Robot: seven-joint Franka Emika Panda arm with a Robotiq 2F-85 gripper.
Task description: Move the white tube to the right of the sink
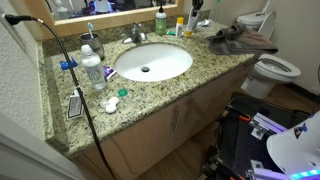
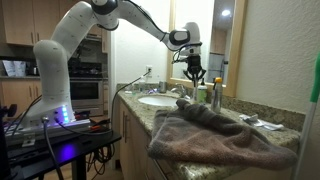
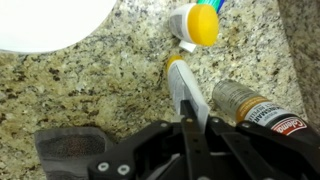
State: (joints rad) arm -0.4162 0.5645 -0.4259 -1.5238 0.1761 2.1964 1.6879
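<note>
My gripper should come down next and release the slim white tube on the granite (image 1: 191, 36) (image 3: 165, 84) between the amber labelled bottle and the towel, because that spot is clear.
My gripper (image 3: 194, 125) is shut on the slim white tube (image 3: 183, 88), which sticks out from between the fingers over the speckled granite. The oval white sink (image 1: 150, 62) lies in the middle of the counter; its rim also shows at the top left of the wrist view (image 3: 40, 20). In both exterior views the gripper (image 2: 193, 74) (image 1: 196, 8) hangs above the back of the counter, next to the small bottles beside the sink (image 2: 158, 100). The tube itself is too small to make out there.
A small yellow bottle (image 3: 203, 22) and an amber labelled bottle (image 3: 258, 108) are close to the tube. A green bottle (image 1: 160, 20) stands behind the sink and a clear labelled bottle (image 1: 92, 68) at its other side. A brown towel (image 1: 240, 40) lies near the toilet (image 1: 275, 68).
</note>
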